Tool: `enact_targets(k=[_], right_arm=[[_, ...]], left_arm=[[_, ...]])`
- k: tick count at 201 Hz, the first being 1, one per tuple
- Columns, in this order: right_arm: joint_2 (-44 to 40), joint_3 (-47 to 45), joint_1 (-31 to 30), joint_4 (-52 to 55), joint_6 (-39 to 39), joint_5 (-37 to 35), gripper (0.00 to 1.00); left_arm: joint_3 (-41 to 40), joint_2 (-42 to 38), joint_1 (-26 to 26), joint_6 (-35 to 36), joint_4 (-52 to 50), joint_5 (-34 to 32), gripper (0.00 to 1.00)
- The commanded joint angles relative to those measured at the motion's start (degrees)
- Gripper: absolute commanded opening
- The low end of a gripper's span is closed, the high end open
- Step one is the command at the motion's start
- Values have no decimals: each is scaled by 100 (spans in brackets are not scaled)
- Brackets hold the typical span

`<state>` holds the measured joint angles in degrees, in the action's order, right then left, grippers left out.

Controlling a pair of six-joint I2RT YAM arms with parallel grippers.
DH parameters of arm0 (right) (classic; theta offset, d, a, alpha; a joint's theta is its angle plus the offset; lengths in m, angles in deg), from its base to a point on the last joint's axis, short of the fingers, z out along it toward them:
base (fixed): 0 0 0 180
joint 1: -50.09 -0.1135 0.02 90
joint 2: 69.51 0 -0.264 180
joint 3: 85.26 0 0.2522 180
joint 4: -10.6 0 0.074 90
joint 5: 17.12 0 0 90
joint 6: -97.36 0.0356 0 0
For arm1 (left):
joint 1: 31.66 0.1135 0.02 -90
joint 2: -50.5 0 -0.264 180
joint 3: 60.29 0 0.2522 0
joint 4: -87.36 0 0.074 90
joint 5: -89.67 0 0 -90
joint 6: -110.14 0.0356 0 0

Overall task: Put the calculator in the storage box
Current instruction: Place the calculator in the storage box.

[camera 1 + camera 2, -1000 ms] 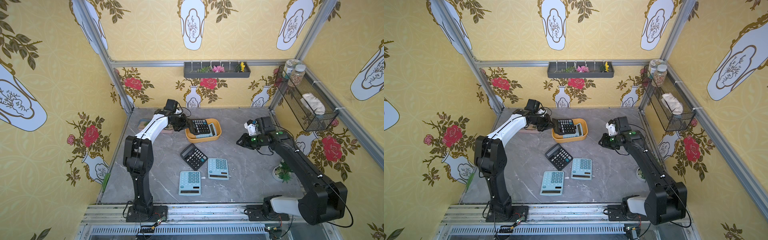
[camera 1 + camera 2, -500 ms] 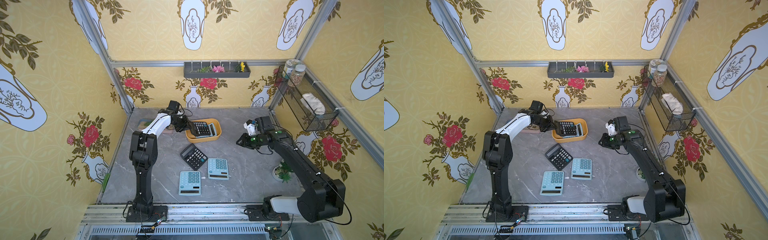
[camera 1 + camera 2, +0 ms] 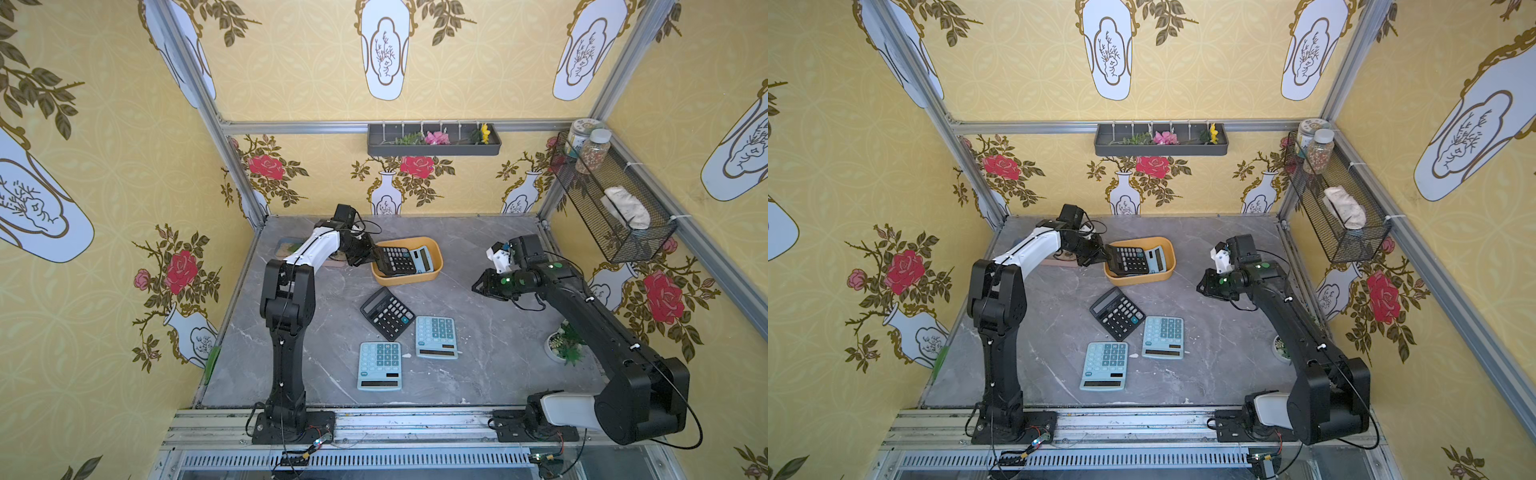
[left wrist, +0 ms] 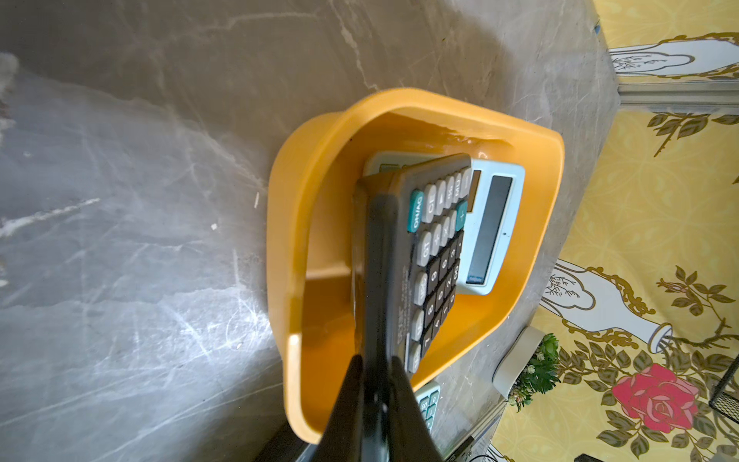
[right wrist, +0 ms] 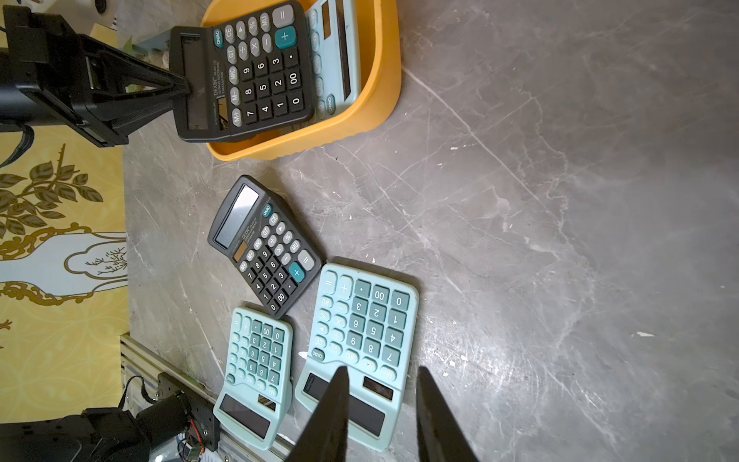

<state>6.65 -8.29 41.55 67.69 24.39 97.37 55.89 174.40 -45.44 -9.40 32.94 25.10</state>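
The left gripper moves down toward the bare end of the storage box [image 4: 329, 308] below it next and lets go, as the keypad end is already inside.
The storage box [image 3: 409, 279] [image 3: 1142, 280], a shallow yellow-orange tub, sits at the back middle of the table. My left gripper [image 3: 374, 254] [image 4: 376, 360] is shut on the display end of a black calculator [image 3: 398, 259] [image 4: 436, 256] [image 5: 260, 68]. The calculator is tilted, keypad end down inside the box, over a light blue calculator [image 3: 424, 258] [image 4: 496, 224] lying in there. My right gripper [image 3: 478, 286] [image 5: 382, 370] hangs open and empty above the table, right of the box.
On the table in front of the box lie a black calculator [image 3: 387, 312] [image 5: 266, 248] and two light blue ones [image 3: 436, 336] [image 3: 380, 365]. A small potted plant [image 3: 567, 343] stands at the right edge. A wire basket [image 3: 615, 203] hangs on the right wall.
My left arm's elbow has swung right and more upright while the held black calculator stays at the box and dips slightly. The right arm has hardly moved.
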Motion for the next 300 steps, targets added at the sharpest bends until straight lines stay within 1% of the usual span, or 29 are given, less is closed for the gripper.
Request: enact_targets(k=[1,46,78,103,142,210,300], right_arm=[[4,-31,-7,-167,-69,18,31],[-20,-124,0,-193,-69,21,32],[-31,-157,-6,-193,-91,-14,34],[-20,-152,-4,-184,-97,-41,36],[15,-159,-7,-198,-109,-67,37],[26,-208,-5,-211,-105,-60,38],[57,-237,-7,-233,-106,-76,38]], left_arm=[[7,90,16,86,58,112,0],[8,195,34,94,98,151,0],[-33,231,51,75,156,190,2],[-29,249,64,120,149,216,4],[-15,284,95,215,122,305,11],[4,311,122,286,68,300,14],[-10,372,122,269,85,313,23]])
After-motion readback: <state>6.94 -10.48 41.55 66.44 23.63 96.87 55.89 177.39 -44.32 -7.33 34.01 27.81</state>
